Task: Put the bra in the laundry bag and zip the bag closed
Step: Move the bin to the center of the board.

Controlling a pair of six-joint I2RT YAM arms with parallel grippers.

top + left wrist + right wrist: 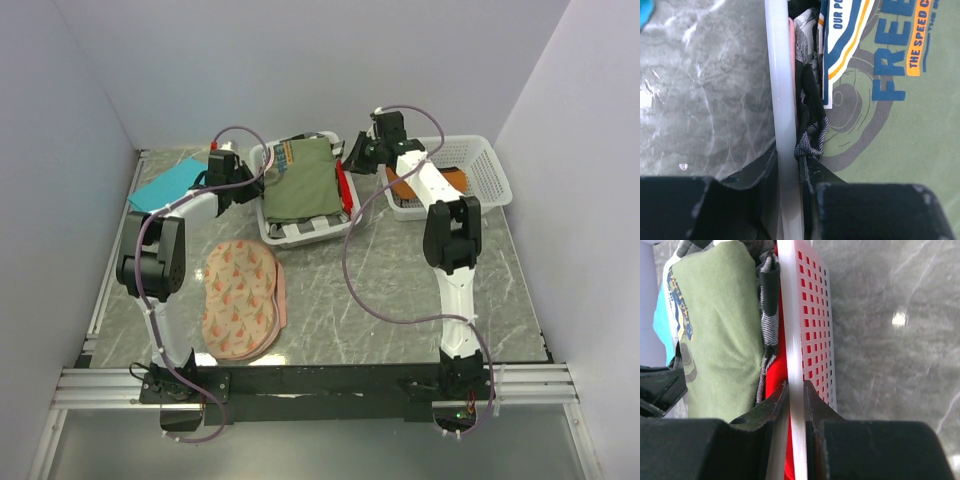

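My left gripper should next pull the middle basket's rim back toward the laundry bag's far end (243, 247) and let go of it, because the laundry bag needed for the bra (405, 187) is lying unheld.
The pinkish-beige laundry bag (240, 298) lies flat on the table in front of the left arm, apart from both grippers. The rust-orange bra (405, 187) lies in the right white basket (490, 170), partly hidden behind the right arm. My left gripper (254, 181) (790, 170) is shut on the left rim (782, 100) of the middle white basket (300, 236). My right gripper (352, 166) (795, 390) is shut on that basket's right rim (792, 330), one finger inside and one outside.
The middle basket holds an olive-green printed garment (300, 180) (890, 140) (720, 330), a striped dark cloth (810, 125) and a red item (775, 385). A teal cloth (165, 185) lies at the back left. Walls close in the table on three sides.
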